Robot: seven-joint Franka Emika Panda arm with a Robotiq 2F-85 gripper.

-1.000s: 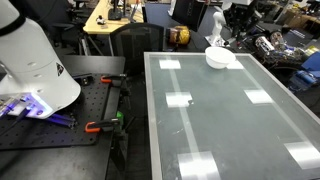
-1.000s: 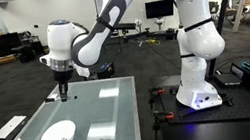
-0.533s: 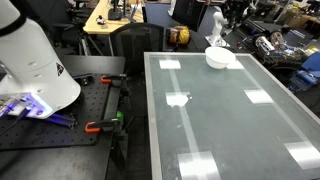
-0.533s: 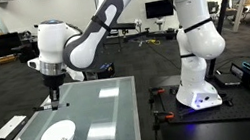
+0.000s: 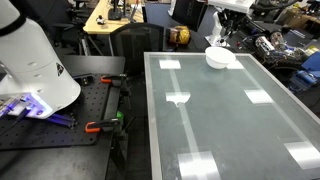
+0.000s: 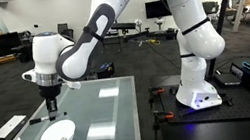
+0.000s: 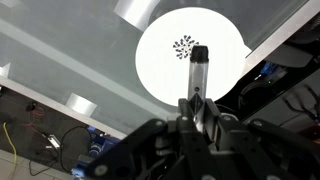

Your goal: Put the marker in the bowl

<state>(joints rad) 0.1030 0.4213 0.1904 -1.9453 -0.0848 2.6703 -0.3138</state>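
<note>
My gripper should next go down toward the inside of the white bowl below it and release the marker, since the marker's dark tip is over the bowl.
The white bowl sits on the glass table near a far corner; it shows in both exterior views. It has a small dark pattern in its middle. My gripper is shut on the marker, whose dark tip points out sideways over the bowl in the wrist view. In an exterior view my gripper hangs above the bowl with the marker between its fingers. In the exterior view from the robot's base my gripper is just above the bowl.
The glass table reflects ceiling lights. A flat white device lies on the floor beside the table. Clamps sit on the black bench by the robot base. Office desks and clutter stand beyond the table.
My gripper with the marker has moved across the table toward the bowl's corner and lower. It now hangs over the bowl. The bowl has not moved.
</note>
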